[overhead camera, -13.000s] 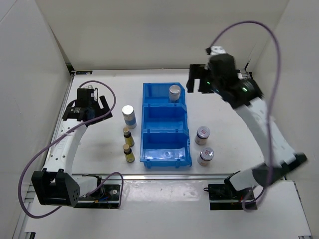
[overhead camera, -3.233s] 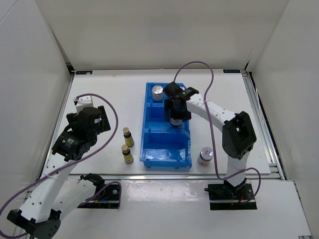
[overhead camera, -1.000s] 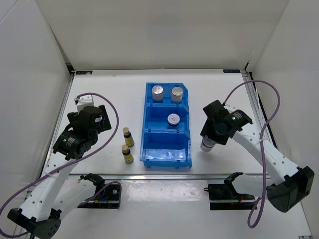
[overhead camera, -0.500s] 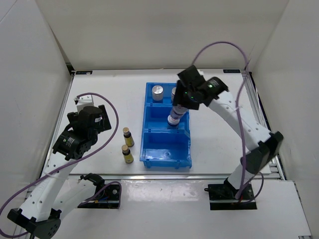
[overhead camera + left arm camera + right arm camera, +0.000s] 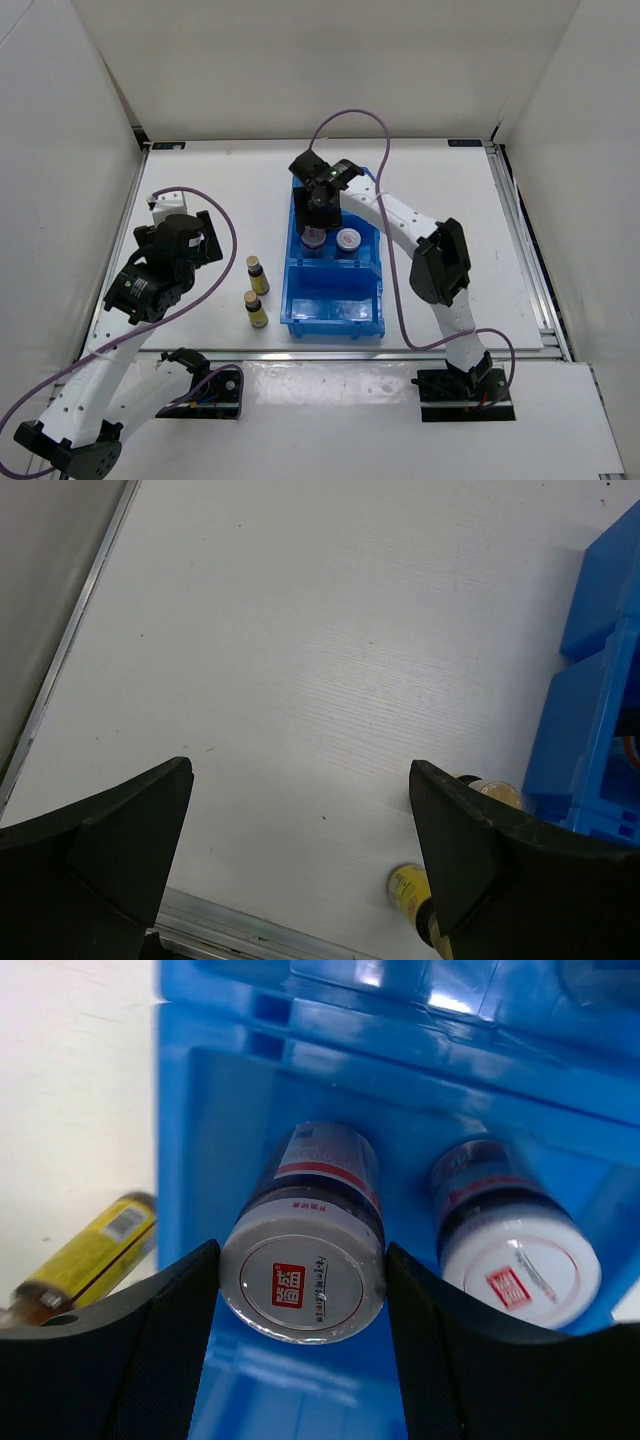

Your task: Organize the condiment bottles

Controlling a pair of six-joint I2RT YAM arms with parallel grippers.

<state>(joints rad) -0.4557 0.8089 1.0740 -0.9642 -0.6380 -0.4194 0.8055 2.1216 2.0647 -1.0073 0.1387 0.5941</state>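
Note:
I will next lower the jar with my right gripper onto the bottom of the bin's middle section, beside its matching jar, and release the jar's lid, as that side is free.
My right gripper (image 5: 303, 1290) is shut on the pale red-marked lid of a jar (image 5: 303, 1275), held in the left half of the blue bin's (image 5: 300, 300) middle compartment. A second matching jar (image 5: 520, 1270) stands just to its right (image 5: 349, 240). From above, the right gripper (image 5: 316, 212) covers the bin's far compartment. Two tiny amber yellow-labelled bottles (image 5: 257, 273) (image 5: 257, 308) stand on the table left of the bin. My left gripper (image 5: 300, 850) hangs open and empty above the table left of these bottles (image 5: 410, 890).
The near compartment of the bin (image 5: 332, 305) shows only its bare floor. White walls close in the table on the left, back and right. The right arm stretches diagonally over the bin's right side (image 5: 400, 220). A metal rail (image 5: 230, 930) edges the table.
The right gripper has carried the jar from the table right of the bin, over the bin, into the left half of the middle compartment. The left arm has risen and shifted a little sideways.

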